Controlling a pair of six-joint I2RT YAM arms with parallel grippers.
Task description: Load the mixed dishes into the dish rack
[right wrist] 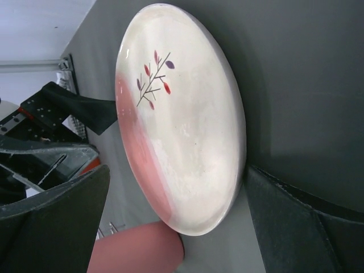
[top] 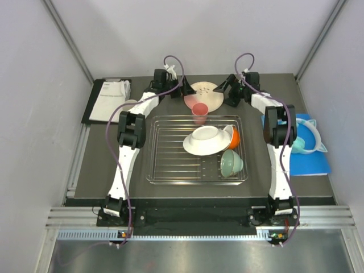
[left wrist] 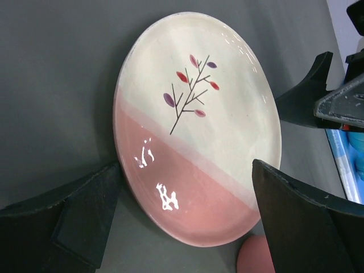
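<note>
The plate's nearest rim (top: 220,103) (right wrist: 232,196) is already between the open fingers of my right gripper, so my right gripper should next slide to the left in the top view and close on it.
The beige and pink plate with the floral mark (top: 203,95) lies on the dark table just behind the dish rack (top: 165,170). My left gripper (top: 185,89) is open at the plate's left edge, and my right gripper (top: 223,88) is open at its right edge. In the left wrist view the plate (left wrist: 196,125) sits between my open fingers (left wrist: 68,222). In the right wrist view it (right wrist: 182,119) does the same. The pink cup (top: 199,112) stands at the rack's far rim, next to the plate. The rack holds a white bowl (top: 206,140), the cream-and-orange mug (top: 234,136) and the mint-green bowl (top: 231,163).
A white booklet (top: 111,99) lies on a black board at the back left. Turquoise headphones (top: 307,139) rest on a blue pad (top: 317,164) at the right. Grey walls close in both sides and the back.
</note>
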